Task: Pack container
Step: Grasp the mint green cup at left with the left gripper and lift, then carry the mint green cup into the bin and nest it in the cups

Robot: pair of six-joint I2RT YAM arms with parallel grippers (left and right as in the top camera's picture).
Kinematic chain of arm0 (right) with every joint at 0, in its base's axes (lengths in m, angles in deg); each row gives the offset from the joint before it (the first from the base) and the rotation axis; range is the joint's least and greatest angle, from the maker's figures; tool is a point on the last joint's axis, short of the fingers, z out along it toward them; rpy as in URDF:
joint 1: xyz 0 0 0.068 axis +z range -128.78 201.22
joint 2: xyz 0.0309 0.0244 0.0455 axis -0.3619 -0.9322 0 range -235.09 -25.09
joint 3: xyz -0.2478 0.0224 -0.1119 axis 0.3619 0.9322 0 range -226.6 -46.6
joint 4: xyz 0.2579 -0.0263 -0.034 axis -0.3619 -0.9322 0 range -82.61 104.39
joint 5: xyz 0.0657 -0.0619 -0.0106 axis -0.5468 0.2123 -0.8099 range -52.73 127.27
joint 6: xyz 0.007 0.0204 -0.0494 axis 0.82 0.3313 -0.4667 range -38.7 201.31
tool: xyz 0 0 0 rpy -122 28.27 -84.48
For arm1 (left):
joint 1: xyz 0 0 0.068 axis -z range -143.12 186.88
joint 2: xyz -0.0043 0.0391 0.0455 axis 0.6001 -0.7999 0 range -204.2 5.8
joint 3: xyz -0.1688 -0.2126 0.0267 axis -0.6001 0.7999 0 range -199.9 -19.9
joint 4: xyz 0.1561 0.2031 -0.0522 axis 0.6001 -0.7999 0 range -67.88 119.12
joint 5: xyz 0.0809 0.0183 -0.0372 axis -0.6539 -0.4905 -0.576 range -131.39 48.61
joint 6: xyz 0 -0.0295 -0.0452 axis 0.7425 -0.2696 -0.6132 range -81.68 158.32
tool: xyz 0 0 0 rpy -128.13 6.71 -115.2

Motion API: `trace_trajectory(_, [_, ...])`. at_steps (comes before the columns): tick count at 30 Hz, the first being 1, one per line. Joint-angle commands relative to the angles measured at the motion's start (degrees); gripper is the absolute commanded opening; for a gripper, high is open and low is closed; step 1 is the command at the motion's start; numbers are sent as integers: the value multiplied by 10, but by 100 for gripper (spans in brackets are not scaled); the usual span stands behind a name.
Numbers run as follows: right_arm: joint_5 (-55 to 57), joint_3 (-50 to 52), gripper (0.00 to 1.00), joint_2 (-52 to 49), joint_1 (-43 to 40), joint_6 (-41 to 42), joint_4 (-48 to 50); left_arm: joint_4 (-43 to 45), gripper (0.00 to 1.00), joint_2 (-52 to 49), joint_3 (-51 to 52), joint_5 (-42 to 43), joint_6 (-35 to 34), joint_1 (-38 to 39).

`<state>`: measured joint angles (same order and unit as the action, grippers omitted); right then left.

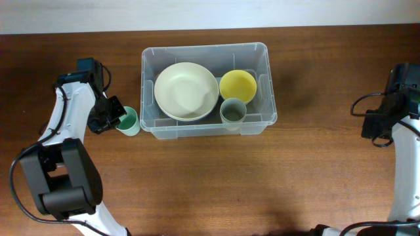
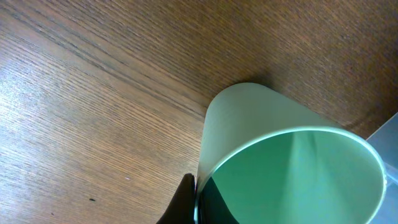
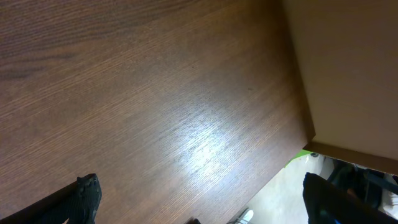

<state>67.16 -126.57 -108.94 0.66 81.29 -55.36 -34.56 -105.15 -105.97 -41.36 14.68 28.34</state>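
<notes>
The left gripper lifts, moves to the right in the overhead view and lowers the green cup (image 1: pixel 129 122) into the grey-green cup (image 1: pixel 233 111) next, as the grey-green cup's top is open.
The clear plastic container (image 1: pixel 207 54) stands at the table's back middle. It holds a large cream bowl (image 1: pixel 186 90), a yellow bowl (image 1: pixel 237 85) and a grey-green cup (image 1: pixel 233 111). A green cup (image 1: pixel 129 122) stands on the table just left of the container; the left wrist view shows it (image 2: pixel 273 162) close up. My left gripper (image 1: pixel 115 118) is shut on the green cup's rim (image 2: pixel 198 202), one finger outside and one inside. My right gripper (image 3: pixel 199 196) is open and empty over bare table at the far right.
The table's right edge (image 3: pixel 298 118) lies next to my right gripper, with floor beyond it. The container's corner (image 2: pixel 387 132) shows just right of the green cup.
</notes>
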Motion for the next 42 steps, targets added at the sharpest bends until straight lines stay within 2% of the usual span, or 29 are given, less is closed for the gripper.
trace_trajectory(1, [1,3,99,-2,-2,2,2,6,1,0,-6,-11,-1,-13])
trace_trajectory(6, [1,3,99,-2,-2,2,2,-21,1,2,-100,-13,-1,-53])
trace_trajectory(12, [1,3,99,-2,-2,2,2,-102,1,7,-315,-10,-1,-77])
trace_trajectory(14, [1,3,99,-2,-2,2,2,-123,1,13,-381,14,10,-70])
trace_trajectory(18, [1,3,99,-2,-2,2,2,-146,1,29,-473,115,62,-28])
trace_trajectory(20, [1,3,99,-2,-2,2,2,-149,1,39,-491,142,84,7])
trace_trajectory(23, [1,3,99,-2,-2,2,2,-151,1,48,-492,130,112,74])
trace_trajectory(31, [1,3,99,-2,-2,2,2,-210,1,32,-489,122,116,228])
trace_trajectory(36, [1,3,99,-2,-2,2,2,-225,1,8,-489,95,118,302])
trace_trajectory(42, [1,3,99,-2,-2,2,2,-223,1,-40,-489,87,118,356])
